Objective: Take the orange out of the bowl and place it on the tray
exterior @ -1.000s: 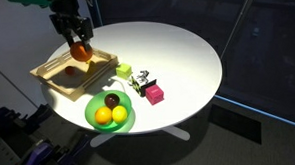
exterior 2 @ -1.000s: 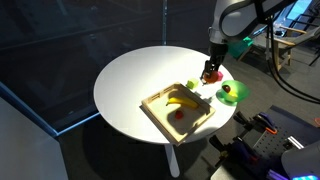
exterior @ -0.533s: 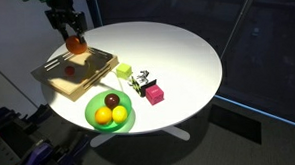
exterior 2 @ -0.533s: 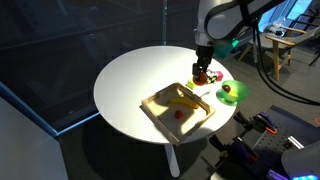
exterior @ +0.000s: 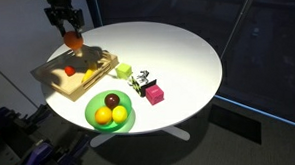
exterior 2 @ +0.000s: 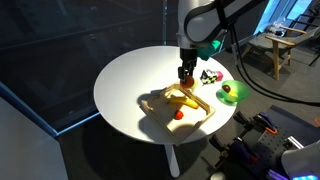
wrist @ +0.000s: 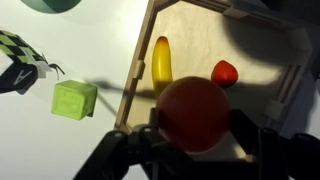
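Note:
Next, the gripper lowers the orange onto the free spot below, the tray's bare bottom by the red fruit, clear of the banana, and releases it.
My gripper [exterior: 72, 36] [exterior 2: 186, 70] is shut on the orange [exterior: 74, 42] [wrist: 195, 108] and holds it above the light wooden tray [exterior: 55, 83] [exterior 2: 156, 117]. In the wrist view the gripper [wrist: 197, 128] and the orange hang over the tray's rim [wrist: 134, 72]. A banana [wrist: 161, 60] and a small red fruit [wrist: 224, 72] lie in the tray. The green bowl [exterior: 92, 118] [exterior 2: 240, 96] stands beside the tray near the table's edge. It holds a yellow fruit [exterior: 104, 116], a dark red-brown fruit [exterior: 111, 100] and another orange-coloured fruit [exterior: 120, 115].
A light green cube [exterior: 124, 70] [wrist: 75, 99], a pink cube [exterior: 153, 93] and a small black-and-white object [exterior: 142, 83] [wrist: 20, 60] lie on the round white table [exterior: 176, 51] beside the tray. The tray and bowl sit close to the table's edge.
My gripper has carried the orange across the tray, away from the bowl, towards the tray's far side. The bowl and the other things have not moved.

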Controlling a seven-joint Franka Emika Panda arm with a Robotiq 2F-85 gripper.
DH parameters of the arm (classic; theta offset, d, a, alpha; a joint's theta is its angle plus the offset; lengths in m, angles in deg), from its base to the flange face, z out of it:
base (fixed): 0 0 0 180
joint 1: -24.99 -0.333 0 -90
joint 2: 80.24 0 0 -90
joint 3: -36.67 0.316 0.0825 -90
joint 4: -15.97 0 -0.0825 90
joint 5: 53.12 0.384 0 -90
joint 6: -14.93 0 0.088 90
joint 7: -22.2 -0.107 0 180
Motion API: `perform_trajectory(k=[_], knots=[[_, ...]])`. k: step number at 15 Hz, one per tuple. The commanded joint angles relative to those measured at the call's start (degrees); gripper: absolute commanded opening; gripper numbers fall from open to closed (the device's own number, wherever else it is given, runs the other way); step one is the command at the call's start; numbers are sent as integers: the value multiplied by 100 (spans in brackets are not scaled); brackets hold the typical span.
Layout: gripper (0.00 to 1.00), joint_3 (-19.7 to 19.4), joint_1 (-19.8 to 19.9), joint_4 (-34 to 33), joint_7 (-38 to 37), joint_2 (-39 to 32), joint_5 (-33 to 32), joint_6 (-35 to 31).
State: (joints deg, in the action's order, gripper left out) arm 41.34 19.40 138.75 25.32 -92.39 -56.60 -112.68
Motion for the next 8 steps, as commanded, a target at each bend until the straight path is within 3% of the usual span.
perform_trajectory(k=[1, 8], knots=[[47, 73, -155, -443, -219, -440, -124, 44], [47, 105, -492, -613, -504, -1032, -266, -388]])
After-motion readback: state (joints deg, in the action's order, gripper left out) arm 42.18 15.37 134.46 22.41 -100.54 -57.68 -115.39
